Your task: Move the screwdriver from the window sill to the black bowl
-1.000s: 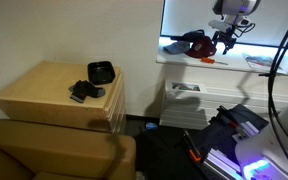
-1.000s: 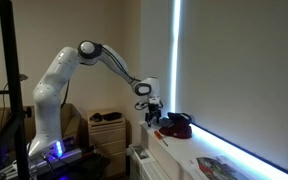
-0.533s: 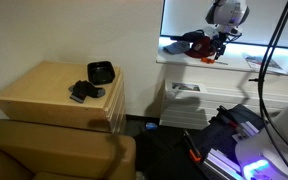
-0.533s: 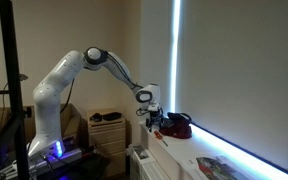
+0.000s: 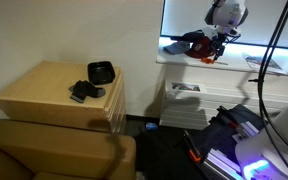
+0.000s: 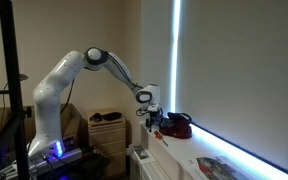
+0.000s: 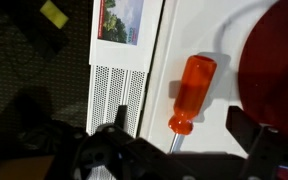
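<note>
Next, my gripper should lower and shift along the orange-red handle toward its blunt end.
The screwdriver [image 7: 191, 92] has an orange-red handle and lies on the white window sill [image 7: 209, 35]; its thin metal shaft points toward the bottom of the wrist view. My gripper [image 7: 182, 125] is open and low over it, with one dark finger [image 7: 119, 120] on each side of the handle's shaft end, not touching it. In an exterior view the gripper [image 5: 217, 44] hangs over the sill [image 5: 184, 58] beside the screwdriver [image 5: 210, 59]. The black bowl [image 5: 101, 72] stands far off on the wooden cabinet [image 5: 44, 95]. In an exterior view the gripper [image 6: 152, 119] is at the sill's far end.
A red-and-dark baseball cap [image 5: 193, 42] lies on the sill right next to the gripper and also shows in the wrist view [image 7: 276, 70]. A flat dark lumpy object [image 5: 82, 92] lies by the bowl. A white perforated radiator cover [image 7: 114, 95] sits below the sill. A brown sofa [image 5: 54, 150] stands in front.
Since a second ago the gripper has come down toward the sill over the screwdriver. In the last half second it has moved only slightly, still lowering toward the screwdriver.
</note>
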You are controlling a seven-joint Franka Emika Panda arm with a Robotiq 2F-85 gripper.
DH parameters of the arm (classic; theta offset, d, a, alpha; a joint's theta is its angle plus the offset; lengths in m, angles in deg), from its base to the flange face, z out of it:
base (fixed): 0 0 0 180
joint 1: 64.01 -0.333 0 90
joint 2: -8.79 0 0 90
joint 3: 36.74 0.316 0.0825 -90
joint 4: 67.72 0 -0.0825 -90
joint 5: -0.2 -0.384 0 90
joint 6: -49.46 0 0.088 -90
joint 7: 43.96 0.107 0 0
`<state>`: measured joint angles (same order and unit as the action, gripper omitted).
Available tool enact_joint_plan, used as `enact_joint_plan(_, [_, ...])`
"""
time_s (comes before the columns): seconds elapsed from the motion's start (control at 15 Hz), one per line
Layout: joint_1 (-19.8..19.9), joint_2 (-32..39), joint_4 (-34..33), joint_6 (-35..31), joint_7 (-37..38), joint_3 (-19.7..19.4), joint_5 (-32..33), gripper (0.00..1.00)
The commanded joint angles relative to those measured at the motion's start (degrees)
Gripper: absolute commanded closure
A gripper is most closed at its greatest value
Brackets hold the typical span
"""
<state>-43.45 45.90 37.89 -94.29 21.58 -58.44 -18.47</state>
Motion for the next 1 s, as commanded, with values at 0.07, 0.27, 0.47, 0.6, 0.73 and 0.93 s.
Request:
enact_joint_plan(0.07, [0.6, 2.8, -1.7, -2.5, 0.1, 2.6, -1.7, 0.0])
enact_joint_plan(0.27, [0.2, 4.1, -2.9, -4.2, 0.3, 3.3, -1.4, 0.0])
enact_joint_plan(0.47, [-0.3, 5.1, -3.3, -6.6, 0.9, 3.2, -1.1, 0.01])
enact_joint_plan(0.6, [-0.5, 4.3, -2.6, -4.9, 0.6, 2.9, -0.4, 0.0])
enact_joint_plan(0.73, [-0.5, 4.3, -2.6, -4.8, 0.6, 2.9, -0.3, 0.0])
enact_joint_plan(0.93, [-1.8, 4.6, -1.8, -5.4, 3.2, 0.3, 1.1, 0.0])
